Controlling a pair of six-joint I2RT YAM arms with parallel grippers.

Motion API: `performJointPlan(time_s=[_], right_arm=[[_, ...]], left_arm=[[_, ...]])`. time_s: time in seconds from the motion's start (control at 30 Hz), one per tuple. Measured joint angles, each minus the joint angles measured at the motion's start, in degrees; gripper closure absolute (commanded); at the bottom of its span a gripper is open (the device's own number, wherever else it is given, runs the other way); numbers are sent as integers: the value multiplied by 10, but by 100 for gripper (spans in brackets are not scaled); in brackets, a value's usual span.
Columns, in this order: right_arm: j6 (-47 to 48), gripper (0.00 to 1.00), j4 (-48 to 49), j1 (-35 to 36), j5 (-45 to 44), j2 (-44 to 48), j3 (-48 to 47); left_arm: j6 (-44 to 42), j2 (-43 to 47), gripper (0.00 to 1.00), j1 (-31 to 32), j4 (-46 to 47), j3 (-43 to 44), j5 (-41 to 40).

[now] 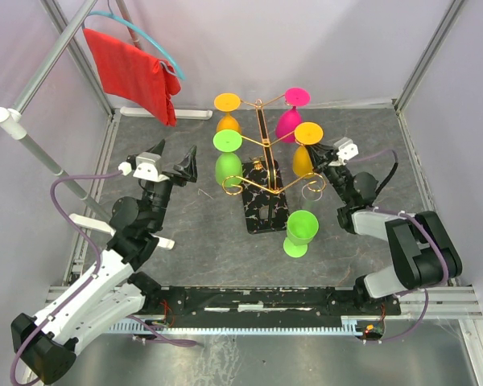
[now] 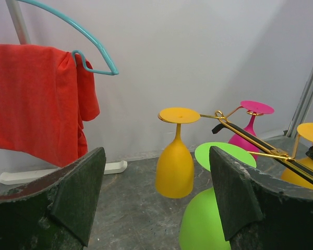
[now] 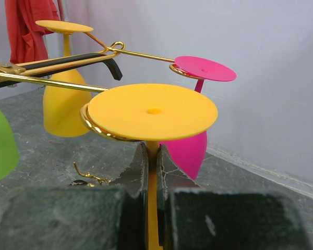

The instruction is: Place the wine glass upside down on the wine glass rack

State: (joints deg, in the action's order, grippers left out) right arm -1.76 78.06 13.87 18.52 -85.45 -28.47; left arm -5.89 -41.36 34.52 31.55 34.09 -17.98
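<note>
My right gripper should shift the yellow glass slightly left and back toward my base next, before it opens its fingers to let go of the stem, because the gold ring (image 3: 92,127) still sticks out past the near left edge of the foot (image 3: 152,111).
The gold wire wine glass rack (image 1: 262,137) stands on its black veined base (image 1: 266,211) at mid table. Upside down on its arms hang an orange glass (image 1: 228,112), a pink glass (image 1: 292,112), a green glass (image 1: 228,157) and a second orange wine glass (image 1: 306,146). My right gripper (image 1: 322,159) is shut on that second orange glass's stem (image 3: 153,172), whose foot (image 3: 152,111) rests in the gold ring. A loose green glass (image 1: 299,232) stands upright by the base. My left gripper (image 1: 173,167) is open and empty, left of the rack.
A red cloth (image 1: 133,74) hangs on a teal hanger (image 1: 149,36) from a white rail at back left. Metal frame posts and white walls enclose the grey mat. A white bar (image 2: 62,174) lies along the back wall.
</note>
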Motion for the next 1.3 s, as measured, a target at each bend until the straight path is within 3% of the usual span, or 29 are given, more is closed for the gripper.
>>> performJointPlan(time_s=[0.57,0.77,0.97,1.3], right_arm=[[4,94,-4,16,30,27,17],[17,83,-24,32,34,40,16],[42,60,-49,34,17,60,18],[88,57,-94,34,-28,96,33]], left_arm=[[0,2,14,0,3,-7,0],[0,6,14,0,3,-7,0],[0,8,14,0,3,-7,0],[0,7,14,0,3,-7,0]])
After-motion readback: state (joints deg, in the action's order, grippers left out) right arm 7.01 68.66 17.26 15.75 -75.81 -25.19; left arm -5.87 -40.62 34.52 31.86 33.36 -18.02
